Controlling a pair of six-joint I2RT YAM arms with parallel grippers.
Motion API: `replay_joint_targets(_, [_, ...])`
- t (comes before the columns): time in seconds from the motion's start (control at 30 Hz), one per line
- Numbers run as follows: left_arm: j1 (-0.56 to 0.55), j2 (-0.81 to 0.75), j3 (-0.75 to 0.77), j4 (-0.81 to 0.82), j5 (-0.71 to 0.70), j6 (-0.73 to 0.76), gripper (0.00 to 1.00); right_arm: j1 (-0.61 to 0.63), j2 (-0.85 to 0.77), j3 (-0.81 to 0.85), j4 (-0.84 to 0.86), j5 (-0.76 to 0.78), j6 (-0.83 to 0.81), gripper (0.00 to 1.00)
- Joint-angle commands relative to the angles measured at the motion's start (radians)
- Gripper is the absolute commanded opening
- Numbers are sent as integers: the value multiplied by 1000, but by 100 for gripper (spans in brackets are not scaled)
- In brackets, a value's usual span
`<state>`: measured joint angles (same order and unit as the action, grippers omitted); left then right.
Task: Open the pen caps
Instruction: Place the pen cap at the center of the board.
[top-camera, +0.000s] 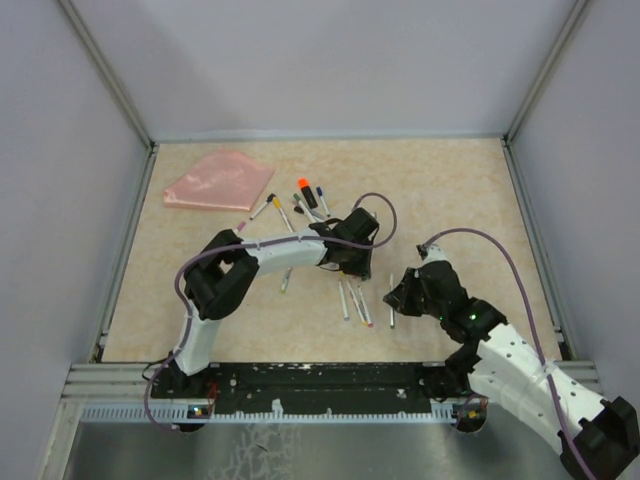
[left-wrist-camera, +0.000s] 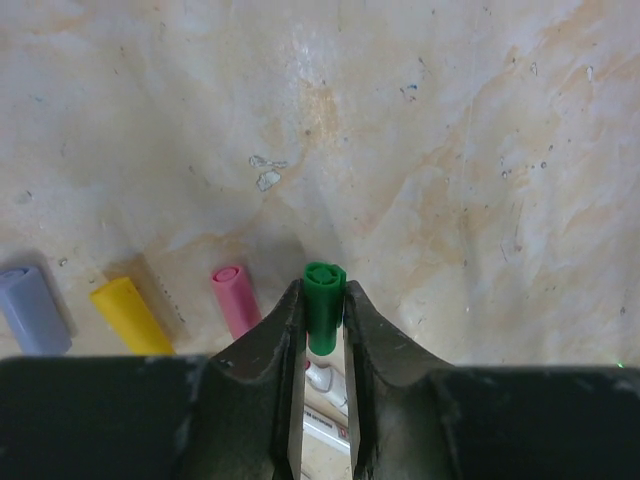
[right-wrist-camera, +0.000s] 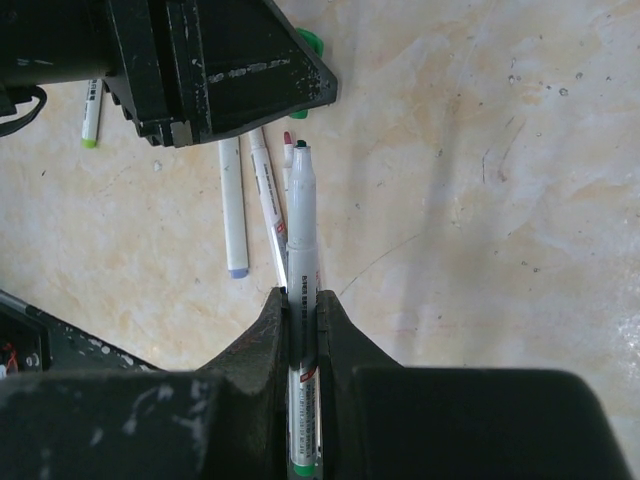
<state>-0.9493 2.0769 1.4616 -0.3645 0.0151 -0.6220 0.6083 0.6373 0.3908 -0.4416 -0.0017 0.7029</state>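
Note:
The right gripper moves to its left in the top view and down onto bare tabletop (top-camera: 376, 309) (right-wrist-camera: 336, 215) beside the pen row next, and releases the uncapped pen.
My left gripper (left-wrist-camera: 324, 290) is closed on a green pen cap (left-wrist-camera: 324, 300), which stands between the fingertips just above the table, pulled free of its pen. On the table to its left lie loose pink (left-wrist-camera: 236, 297), yellow (left-wrist-camera: 130, 315) and pale blue (left-wrist-camera: 30, 308) caps. My right gripper (right-wrist-camera: 303, 300) is shut on a grey uncapped pen (right-wrist-camera: 301, 220) with its dark tip pointing at the left gripper. In the top view the left gripper (top-camera: 352, 262) and right gripper (top-camera: 398, 295) sit close together mid-table.
Several uncapped pens (top-camera: 355, 300) lie on the table between the two grippers. More pens, one with an orange cap (top-camera: 303, 186), lie behind the left arm. A pink flat pouch (top-camera: 218, 180) lies at the back left. Walls enclose the table.

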Motion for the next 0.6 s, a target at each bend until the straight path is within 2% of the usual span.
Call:
replay_joint_targets(0.0, [-6,35,53,-47,-42,33,26,0,-3,0,52,-8,7,0])
replay_joint_targets(0.3, [-6,39,82,-66,-47,40,31,0,10,-27,81,-41,19,0])
replay_joint_targets(0.57, [-6,-94,67,-57,-83,79,34,-2,71,-36,116,-64,12,0])
